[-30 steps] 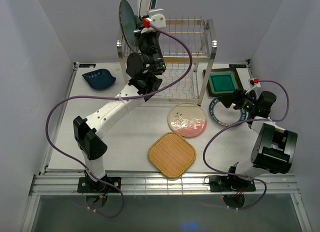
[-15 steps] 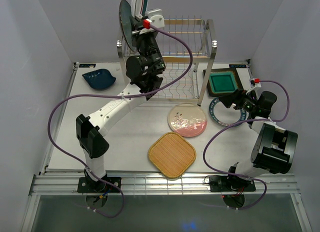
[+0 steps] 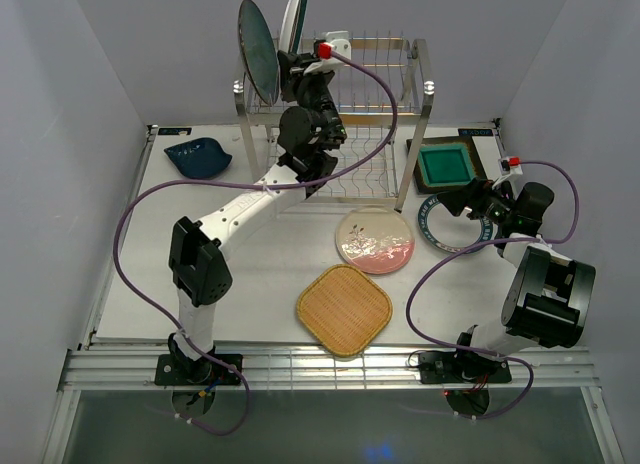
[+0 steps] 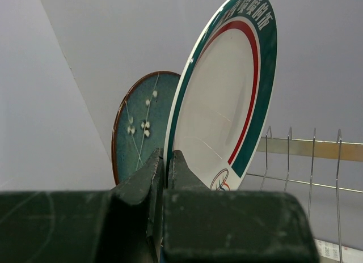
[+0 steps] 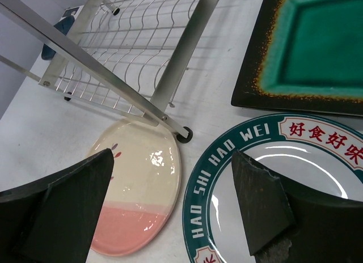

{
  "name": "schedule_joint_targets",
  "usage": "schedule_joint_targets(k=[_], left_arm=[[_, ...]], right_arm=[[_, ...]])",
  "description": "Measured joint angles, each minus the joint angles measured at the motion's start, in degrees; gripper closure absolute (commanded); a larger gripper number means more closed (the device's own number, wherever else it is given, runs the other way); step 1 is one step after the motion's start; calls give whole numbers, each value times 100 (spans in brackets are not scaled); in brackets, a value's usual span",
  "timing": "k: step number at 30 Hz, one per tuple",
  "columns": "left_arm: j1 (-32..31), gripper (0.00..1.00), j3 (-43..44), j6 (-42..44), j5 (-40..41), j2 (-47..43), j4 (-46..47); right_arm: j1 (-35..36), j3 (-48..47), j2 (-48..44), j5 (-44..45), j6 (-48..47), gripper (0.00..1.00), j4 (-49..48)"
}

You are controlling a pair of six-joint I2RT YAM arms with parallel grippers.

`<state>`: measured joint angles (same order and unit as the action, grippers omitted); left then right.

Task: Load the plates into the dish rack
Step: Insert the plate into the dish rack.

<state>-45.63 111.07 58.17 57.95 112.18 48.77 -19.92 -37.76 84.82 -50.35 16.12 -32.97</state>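
The white plate is still hanging higher than the speckled plate. My left gripper should next move down and sideways to the slot beside the speckled plate and let go.
My left gripper point(image 3: 291, 61) point(image 4: 165, 162) is shut on the lower rim of a white plate with a teal and red rim point(image 3: 299, 12) point(image 4: 227, 98). It holds that plate upright over the top tier of the dish rack point(image 3: 345, 112), just right of a dark teal speckled plate point(image 3: 257, 52) point(image 4: 138, 127) standing on edge there. My right gripper point(image 3: 468, 200) point(image 5: 180, 202) hangs open and empty over the left rim of a second white teal-rimmed plate point(image 3: 446, 227) point(image 5: 216, 178) lying flat on the table.
A pink-cream floral plate point(image 3: 377, 240) point(image 5: 142, 195) lies in front of the rack. An orange woven plate point(image 3: 343, 309) lies nearer me. A green square plate point(image 3: 446, 166) point(image 5: 317, 47) sits right of the rack, and a dark blue leaf dish point(image 3: 197, 156) lies left of it.
My left arm has swung to the right and its wrist has turned, bringing the white plate close beside the teal plate on the top tier. The right arm has not moved.
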Motion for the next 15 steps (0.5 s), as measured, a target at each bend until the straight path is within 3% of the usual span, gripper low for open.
schedule_joint_targets(k=[15], left_arm=[[203, 100, -219, -590, 101, -127, -1012]], right_arm=[[-33, 0, 0, -52, 20, 10, 0]])
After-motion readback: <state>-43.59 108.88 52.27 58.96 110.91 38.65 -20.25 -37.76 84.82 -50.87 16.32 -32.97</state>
